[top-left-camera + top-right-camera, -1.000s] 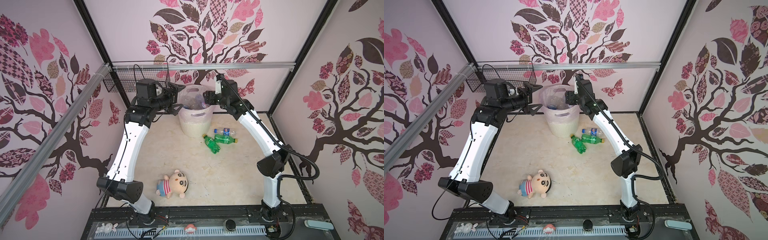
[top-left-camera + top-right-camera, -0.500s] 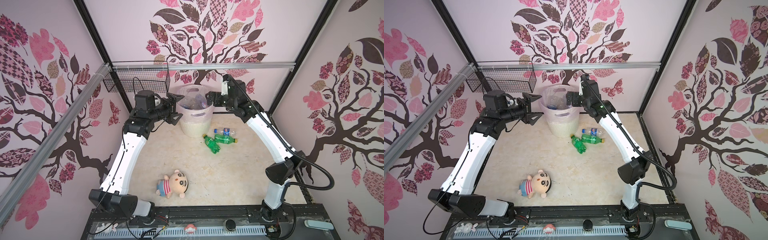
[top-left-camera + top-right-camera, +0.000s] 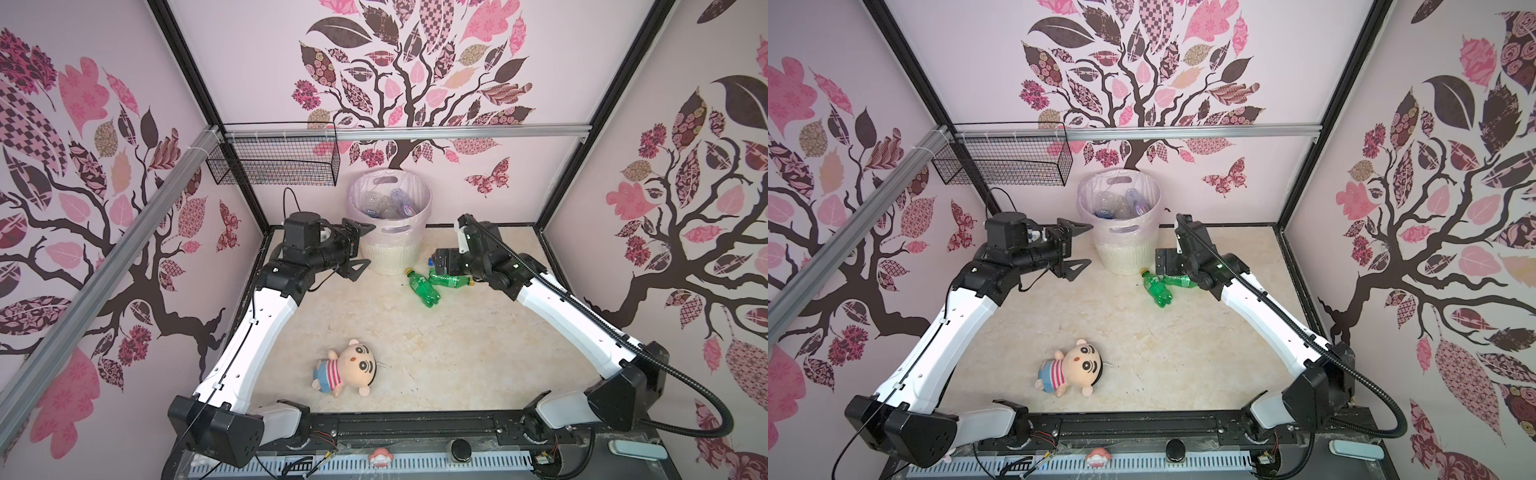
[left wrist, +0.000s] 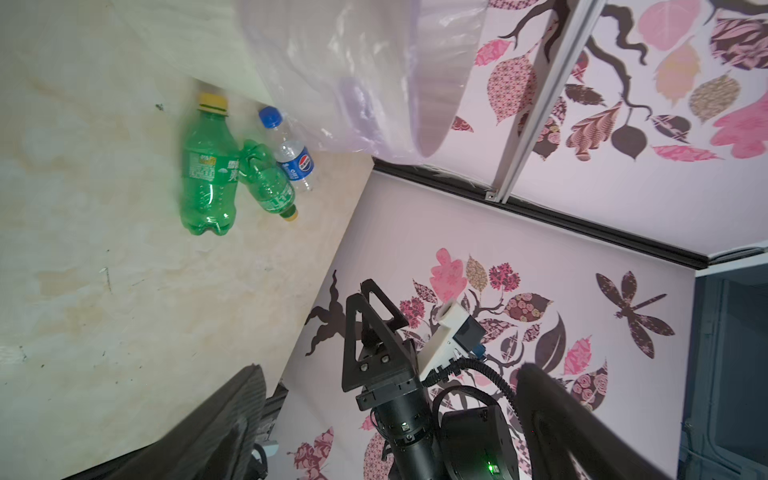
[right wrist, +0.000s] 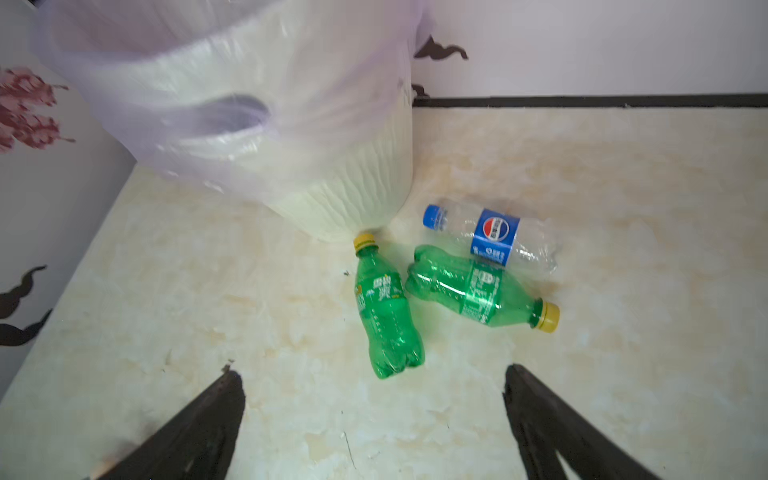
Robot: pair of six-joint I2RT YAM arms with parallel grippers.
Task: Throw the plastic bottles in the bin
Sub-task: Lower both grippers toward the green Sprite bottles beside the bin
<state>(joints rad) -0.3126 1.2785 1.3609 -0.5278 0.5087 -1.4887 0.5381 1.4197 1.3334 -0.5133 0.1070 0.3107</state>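
The right gripper next lowers its open fingers astride the bottle's capless end [image 3: 429,298] [image 5: 395,350], pointing away from the bin, as the green bottle nearest it lies below.
The cream ribbed bin [image 3: 390,253] [image 3: 1121,253] with a pink bag stands at the back wall, and several clear plastic bottles [image 3: 390,203] lie inside it. Two green bottles with yellow caps [image 5: 386,311] [image 5: 473,291] and a clear blue-label bottle [image 5: 494,237] lie on the floor at its right foot. The right gripper [image 5: 372,372] [image 3: 442,259] hangs open just above them and holds nothing. In both top views it hides most of the clear bottle. The left gripper [image 3: 360,247] [image 4: 388,370] is open and empty beside the bin's left wall.
A plush doll in a striped shirt [image 3: 353,370] lies on the floor near the front. A black wire-mesh basket [image 3: 274,166] hangs on the back rail to the left of the bin. The enclosure walls stand close behind and beside the bin.
The right gripper left the bin's rim, opened wide and dropped to the floor bottles. The left gripper sank from rim height to the bin's left side.
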